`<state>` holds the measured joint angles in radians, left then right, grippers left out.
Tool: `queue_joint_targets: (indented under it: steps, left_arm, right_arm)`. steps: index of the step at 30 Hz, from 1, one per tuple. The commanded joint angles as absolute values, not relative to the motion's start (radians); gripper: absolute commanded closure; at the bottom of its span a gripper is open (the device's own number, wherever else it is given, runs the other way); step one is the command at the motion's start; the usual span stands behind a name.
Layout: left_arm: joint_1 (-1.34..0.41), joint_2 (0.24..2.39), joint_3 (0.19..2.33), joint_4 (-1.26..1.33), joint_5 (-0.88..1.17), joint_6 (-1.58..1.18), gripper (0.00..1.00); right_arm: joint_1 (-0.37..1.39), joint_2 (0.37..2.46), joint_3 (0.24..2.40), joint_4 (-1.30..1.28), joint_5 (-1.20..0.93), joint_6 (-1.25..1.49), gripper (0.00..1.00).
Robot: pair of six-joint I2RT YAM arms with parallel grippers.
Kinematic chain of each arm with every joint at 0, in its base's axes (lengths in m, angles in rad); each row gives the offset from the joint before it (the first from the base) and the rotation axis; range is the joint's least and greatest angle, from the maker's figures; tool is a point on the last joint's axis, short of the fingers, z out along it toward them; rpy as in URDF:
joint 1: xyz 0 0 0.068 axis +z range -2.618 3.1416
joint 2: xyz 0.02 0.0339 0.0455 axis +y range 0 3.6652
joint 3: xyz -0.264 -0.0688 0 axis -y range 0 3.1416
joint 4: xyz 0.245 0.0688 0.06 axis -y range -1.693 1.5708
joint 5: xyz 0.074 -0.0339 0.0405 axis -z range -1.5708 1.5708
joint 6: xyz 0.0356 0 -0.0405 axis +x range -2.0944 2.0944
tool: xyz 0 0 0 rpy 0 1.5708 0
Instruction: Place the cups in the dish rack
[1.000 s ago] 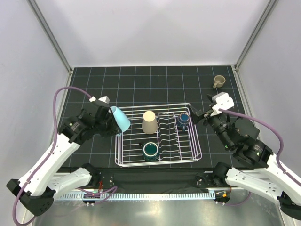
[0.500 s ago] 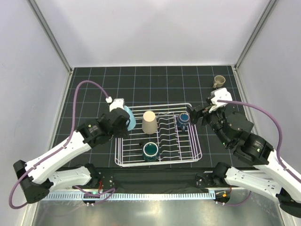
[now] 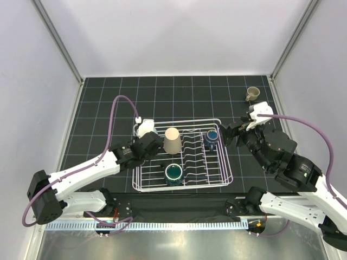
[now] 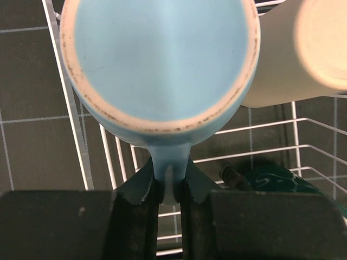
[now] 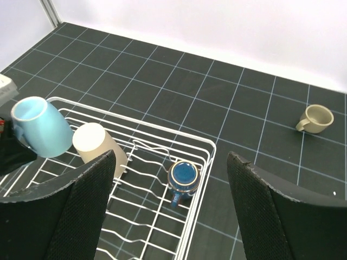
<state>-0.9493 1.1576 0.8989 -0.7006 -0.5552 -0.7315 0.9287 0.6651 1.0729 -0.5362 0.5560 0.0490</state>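
Note:
My left gripper holds the light blue mug by its handle. Next, it should lower the mug until it rests on the bare rack wires beside the beige cup below, and let go of the handle.
My left gripper is shut on the handle of a light blue mug and holds it tilted over the left part of the white wire dish rack, beside an upturned beige cup. The blue mug also shows in the right wrist view. A dark teal mug stands at the rack's front. A dark blue mug stands at its right rear. A small tan mug sits on the mat at the far right. My right gripper is open and empty, right of the rack.
The black gridded mat ends at white walls behind and at both sides. Wavy plate dividers fill the rack's middle. The left arm's purple cable loops over the mat left of the rack.
My left arm has moved right and down, carrying the light blue mug from over the rack's left edge to beside the beige cup. The right arm has shifted only slightly.

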Motion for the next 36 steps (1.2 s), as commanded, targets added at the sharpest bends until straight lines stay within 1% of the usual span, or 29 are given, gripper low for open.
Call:
queue_joint_targets:
  steps: [1,5,21,36]
  left_arm:
    - [-0.956,1.134,0.874,-0.534,-0.655,-0.719,1.00]
    - [-0.956,1.161,0.835,-0.477,-0.652,-0.704,1.00]
    - [-0.954,1.334,0.798,-0.324,-0.670,-0.649,1.00]
    - [-0.954,1.373,0.703,-0.261,-0.670,-0.672,1.00]
  right_arm:
    - [0.934,0.666,1.115,-0.572,0.563,0.101,0.17]
    - [0.934,0.664,1.124,-0.615,0.564,0.127,0.17]
    - [0.934,0.635,1.117,-0.675,0.614,0.184,0.17]
    - [0.934,0.669,1.109,-0.657,0.611,0.179,0.17]
